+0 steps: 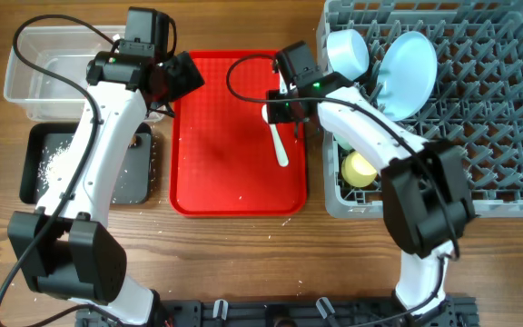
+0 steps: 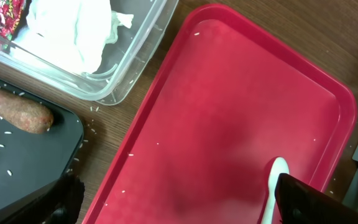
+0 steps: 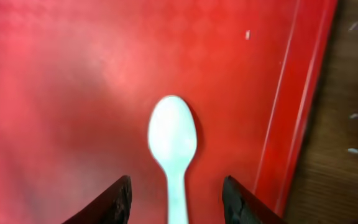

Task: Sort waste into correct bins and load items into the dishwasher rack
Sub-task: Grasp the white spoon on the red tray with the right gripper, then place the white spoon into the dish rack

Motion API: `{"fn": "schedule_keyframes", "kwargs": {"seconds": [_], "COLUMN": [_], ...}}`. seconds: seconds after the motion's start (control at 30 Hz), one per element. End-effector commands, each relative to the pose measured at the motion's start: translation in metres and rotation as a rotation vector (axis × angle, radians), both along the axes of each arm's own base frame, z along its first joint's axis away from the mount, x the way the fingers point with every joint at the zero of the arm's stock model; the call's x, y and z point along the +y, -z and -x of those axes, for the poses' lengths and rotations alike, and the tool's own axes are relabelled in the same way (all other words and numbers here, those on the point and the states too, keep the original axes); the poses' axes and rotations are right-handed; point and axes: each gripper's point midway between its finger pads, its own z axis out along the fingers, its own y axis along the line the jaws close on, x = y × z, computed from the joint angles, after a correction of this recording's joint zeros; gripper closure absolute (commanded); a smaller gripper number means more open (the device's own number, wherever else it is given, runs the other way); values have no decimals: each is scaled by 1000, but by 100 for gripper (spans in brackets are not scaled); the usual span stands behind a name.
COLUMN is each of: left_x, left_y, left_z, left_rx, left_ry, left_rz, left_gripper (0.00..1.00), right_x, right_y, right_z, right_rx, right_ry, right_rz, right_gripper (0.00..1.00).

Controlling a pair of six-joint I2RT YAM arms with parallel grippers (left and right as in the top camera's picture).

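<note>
The right gripper moves down onto the white spoon's handle just behind its bowl next, since that narrow part already runs between my open fingers.
The white plastic spoon (image 1: 279,143) lies on the red tray (image 1: 216,182); it shows in the right wrist view (image 3: 173,140) between the open fingers of my right gripper (image 3: 176,202), and in the left wrist view (image 2: 275,186). My right gripper (image 1: 284,111) hovers over the spoon's bowl end. My left gripper (image 1: 172,80) is open and empty over the tray's left edge. The clear tub (image 1: 34,68) holds the tissue (image 2: 73,28) and the wrapper (image 2: 2,12). The black tray (image 1: 48,163) holds rice and the brown stick (image 2: 14,112). The rack (image 1: 479,118) holds the plate (image 1: 407,73), a bowl (image 1: 348,53) and the yellow cup (image 1: 361,169).
Rice grains are scattered on the wood around the black tray and on the red tray (image 2: 229,93). The rack stands right of the red tray, the two bins left of it.
</note>
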Motion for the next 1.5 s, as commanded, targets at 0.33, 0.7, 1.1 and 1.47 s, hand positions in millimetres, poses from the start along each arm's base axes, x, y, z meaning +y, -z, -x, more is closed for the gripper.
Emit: {"fn": "schedule_keyframes", "kwargs": {"seconds": [0.33,0.7,1.1,1.47], "left_x": [5,5,5,5], "left_y": [-2,-2,-2,-2], "left_z": [-3,-3,-3,-3], "left_rx": [-10,-10,-10,-10], "left_ry": [8,8,8,8], "left_rz": [-27,-27,-27,-27], "left_gripper": [0,0,0,0], "right_x": [17,24,25,-241], "right_y": [68,80,-27,-186], "right_z": [1,12,-7,48], "right_rx": [83,169,28,-169], "right_ry": [-11,20,6,1073], "right_rz": [-44,-109,-176,85], "right_gripper": [52,82,96,96]}}
